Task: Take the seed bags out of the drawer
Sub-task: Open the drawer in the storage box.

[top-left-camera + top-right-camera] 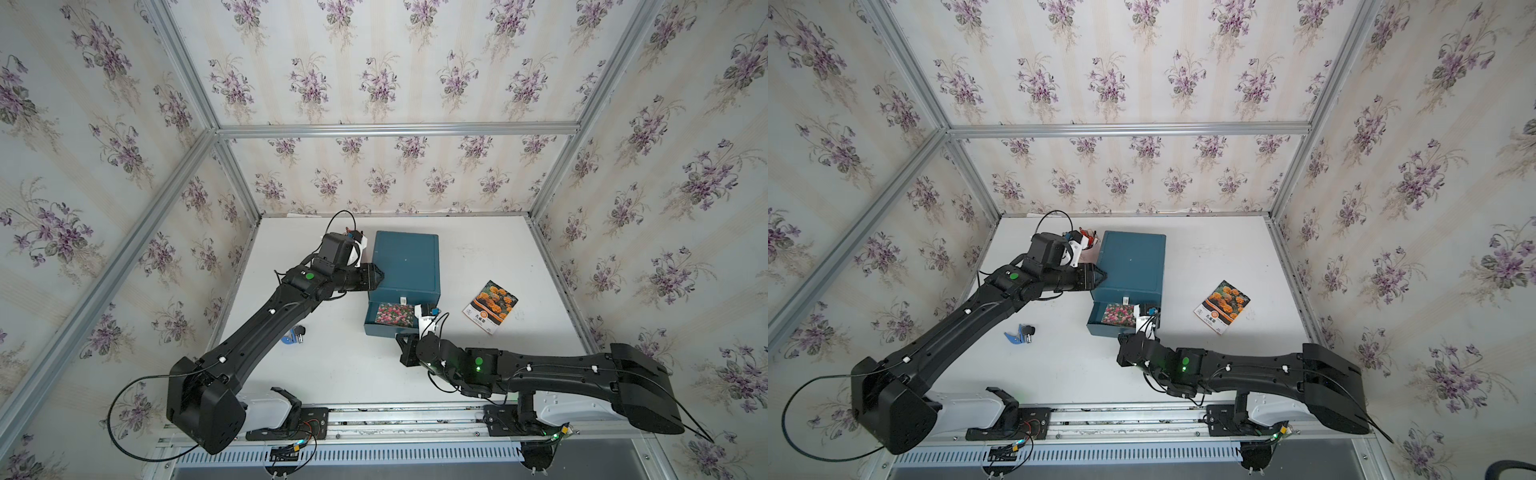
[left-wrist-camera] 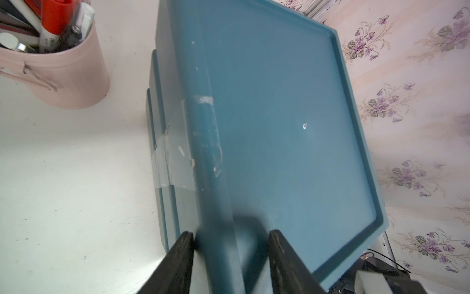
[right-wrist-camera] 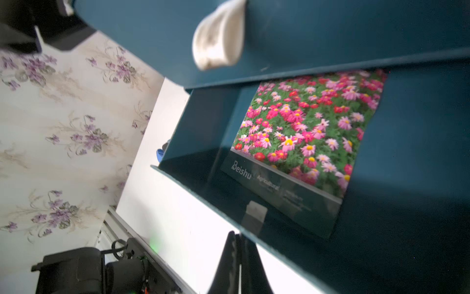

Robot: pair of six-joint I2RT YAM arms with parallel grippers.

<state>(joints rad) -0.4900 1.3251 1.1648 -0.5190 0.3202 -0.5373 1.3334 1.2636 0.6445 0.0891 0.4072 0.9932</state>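
My right gripper should pull the pull tab back over the bare tabletop behind the gripper and let go of it, because the box (image 1: 405, 262) hides the far end of the seed bag.
A blue drawer box (image 1: 405, 262) (image 1: 1129, 262) stands mid-table with its lowest drawer (image 1: 386, 330) (image 1: 1104, 330) pulled out. A seed bag with a pink-red flower field (image 1: 395, 313) (image 1: 1119, 313) (image 3: 305, 127) lies flat in that drawer. Another seed bag with orange blooms (image 1: 490, 306) (image 1: 1222, 306) lies on the table right of the box. My left gripper (image 1: 378, 277) (image 2: 231, 244) is closed around the left top rim of the box (image 2: 279, 114). My right gripper (image 1: 405, 336) (image 3: 237, 236) is shut, its tips at the rim of the drawer's front wall (image 3: 203, 178). Whether it pinches anything does not show.
A pink cup of pens (image 2: 63, 71) (image 1: 1088, 239) stands just left of the box, behind my left wrist. A small blue and black object (image 1: 293, 336) (image 1: 1019, 333) lies on the table left of the drawer. Papered walls enclose three sides, and a metal rail (image 1: 395, 419) runs along the front.
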